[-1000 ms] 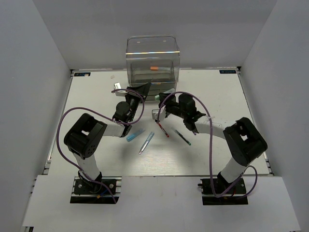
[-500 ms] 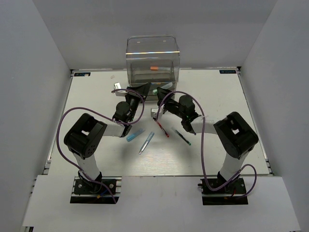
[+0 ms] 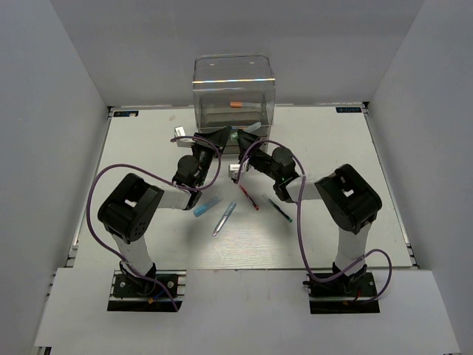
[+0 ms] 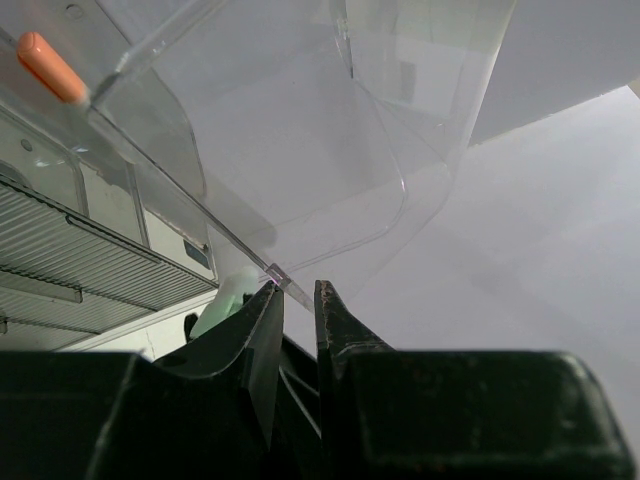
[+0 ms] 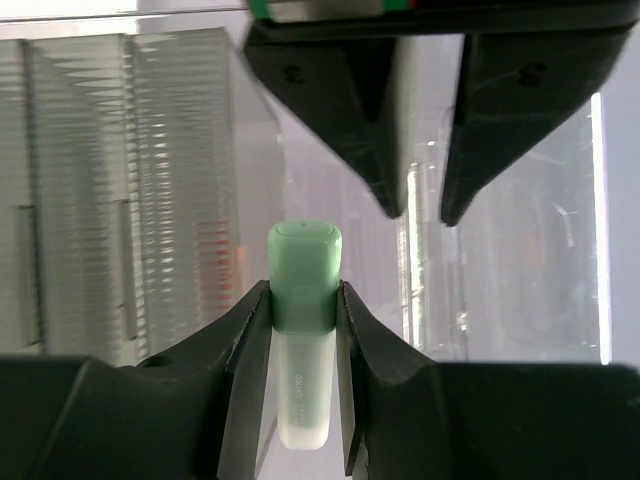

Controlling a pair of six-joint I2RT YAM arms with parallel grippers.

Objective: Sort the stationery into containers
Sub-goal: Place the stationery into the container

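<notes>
My right gripper moves the mint-green marker outward over the tray's front edge next and releases, since the tray's bottom beside the orange marker (image 3: pixel 236 105) lies outward of it.
The clear drawer unit (image 3: pixel 233 81) stands at the table's far edge, with an orange marker (image 3: pixel 236 105) inside, also in the left wrist view (image 4: pixel 50 67). My left gripper (image 3: pixel 223 136) is shut on the front lip of a pulled-out clear tray (image 4: pixel 300 150). My right gripper (image 3: pixel 241 143) is shut on a mint-green marker (image 5: pixel 304 262), held cap-forward just in front of the unit, facing the left gripper (image 5: pixel 420 205). On the table lie a blue marker (image 3: pixel 208 205), a silvery-blue pen (image 3: pixel 225 218), a red pen (image 3: pixel 249 198) and a dark pen (image 3: pixel 280 210).
The two grippers sit close together in front of the unit. The loose pens lie between the two forearms. Grey ribbed trays (image 5: pixel 120 190) of the unit fill the left of the right wrist view. White walls enclose the table on three sides.
My right gripper has moved forward and left with the mint-green marker, up to the drawer unit. The left arm has not moved.
</notes>
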